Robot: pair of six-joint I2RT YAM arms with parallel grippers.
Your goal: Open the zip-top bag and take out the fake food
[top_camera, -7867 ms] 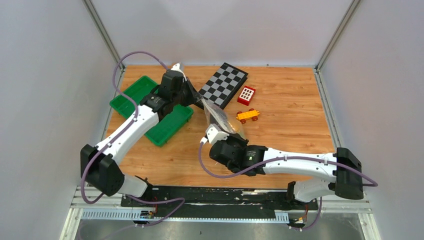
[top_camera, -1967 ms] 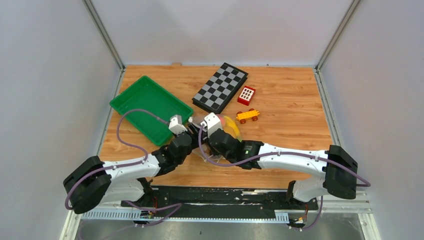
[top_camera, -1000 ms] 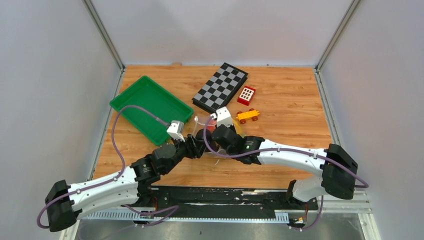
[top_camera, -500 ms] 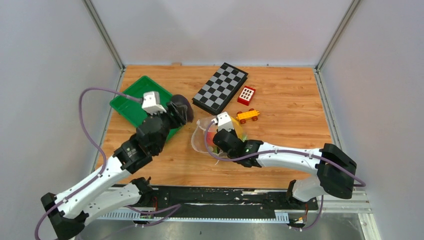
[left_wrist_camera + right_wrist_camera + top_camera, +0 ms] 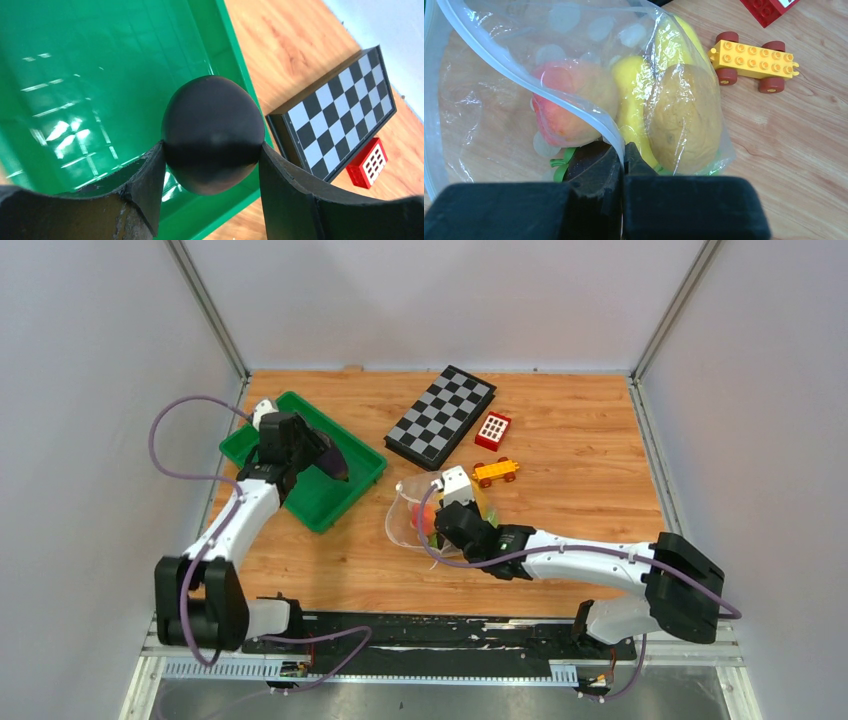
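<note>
The eggplant [image 5: 333, 458] goes down with my left gripper toward the green tray's bottom below and gets released there next, since it already hangs inside the tray's rim.
The zip-top bag [image 5: 405, 515] lies open-mouthed on the table in front of the right arm. My right gripper [image 5: 622, 150] is shut on the bag's rim [image 5: 524, 82]. Inside the bag [image 5: 484, 100] I see fake food: a pink-orange peach [image 5: 569, 100], yellow pieces [image 5: 639, 90], an orange-brown piece [image 5: 686, 117] and a green bit [image 5: 559, 167]. My left gripper [image 5: 210, 150] is shut on a dark purple eggplant [image 5: 212, 140] and holds it above the green tray [image 5: 75, 75]. In the top view the eggplant [image 5: 333, 458] hangs over the tray's middle.
The green tray [image 5: 330, 502] sits at the left of the table. A chessboard [image 5: 441, 412] lies at the back centre, with a red block [image 5: 493, 430] beside it. A yellow toy car [image 5: 496, 471] stands just right of the bag.
My left arm has swung from the bag's mouth back and left, carrying the eggplant to above the green tray. The right gripper has kept its hold on the bag's rim.
</note>
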